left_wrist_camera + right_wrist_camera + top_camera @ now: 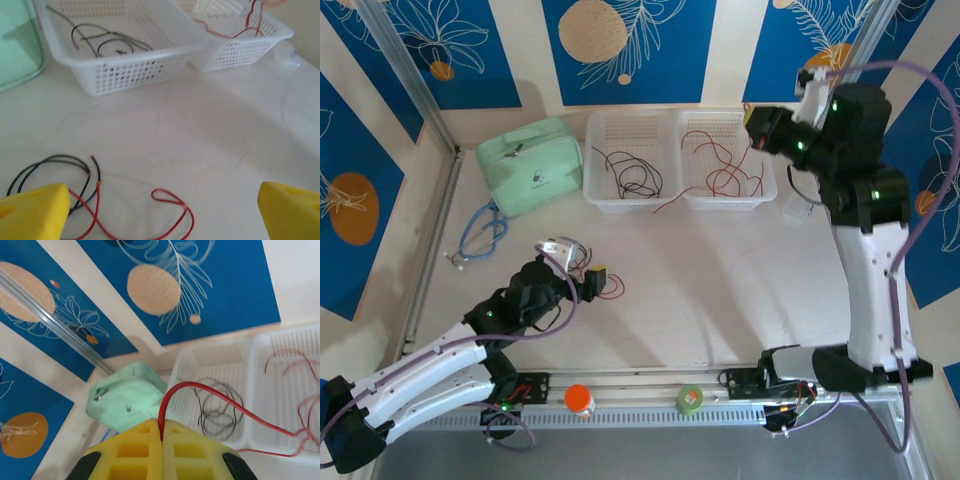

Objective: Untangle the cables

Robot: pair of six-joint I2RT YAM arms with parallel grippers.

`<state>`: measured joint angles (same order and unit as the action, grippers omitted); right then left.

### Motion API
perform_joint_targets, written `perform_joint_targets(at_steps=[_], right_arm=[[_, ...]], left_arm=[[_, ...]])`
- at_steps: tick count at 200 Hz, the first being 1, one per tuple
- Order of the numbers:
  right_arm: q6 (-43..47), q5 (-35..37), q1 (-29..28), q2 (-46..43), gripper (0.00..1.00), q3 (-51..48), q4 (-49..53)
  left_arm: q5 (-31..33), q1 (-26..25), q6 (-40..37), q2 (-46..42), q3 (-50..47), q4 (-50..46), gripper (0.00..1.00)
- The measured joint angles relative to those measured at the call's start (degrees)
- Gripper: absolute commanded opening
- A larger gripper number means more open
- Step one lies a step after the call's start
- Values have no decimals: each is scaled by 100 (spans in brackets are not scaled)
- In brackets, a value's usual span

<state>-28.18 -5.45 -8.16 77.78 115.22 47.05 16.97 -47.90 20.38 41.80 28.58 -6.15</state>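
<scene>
The black cables are in the other basket, so my right gripper needs to tip and go down into the basket of red cables to let go of the red cable there.
On the table lie a red cable (172, 200) and a black cable (50, 164), crossing at the left. My left gripper (162, 215) hangs just over them, open, its yellow fingertips (32, 210) wide apart with nothing between them; from above it (595, 278) sits beside the red loop (612, 290). My right gripper (161, 432) is shut on a red cable (210, 390) that arcs down into the right basket (725, 203). It (758, 130) hovers above that basket's far right corner. Black cables (635, 175) lie in the left basket (630, 206).
A mint-green pouch (530, 165) lies left of the baskets, with a blue-grey looped cord (480, 232) in front of it. An orange-capped bottle (579, 400) and a green tape roll (689, 399) stand on the near rail. A clear plastic item (800, 205) lies right of the baskets.
</scene>
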Motion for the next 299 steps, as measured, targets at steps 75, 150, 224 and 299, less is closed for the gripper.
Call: perform_joint_targets(at_steps=[75,150,224,299], right_arm=[[743,-376,533,3300,0,2717,-92],[1045,1508,448,4612,0,2140,-48],[1191,2428,-83,5556,5,1237,-94],[1058,1467,103,6485,66,2935,1056]], left_arm=[[57,2,369,-39,98,-789,90],[4,0,605,0,485,-1534,88],[492,7,1049,190,938,-2413,84],[-107,675,1744,1672,1480,-2881,75]])
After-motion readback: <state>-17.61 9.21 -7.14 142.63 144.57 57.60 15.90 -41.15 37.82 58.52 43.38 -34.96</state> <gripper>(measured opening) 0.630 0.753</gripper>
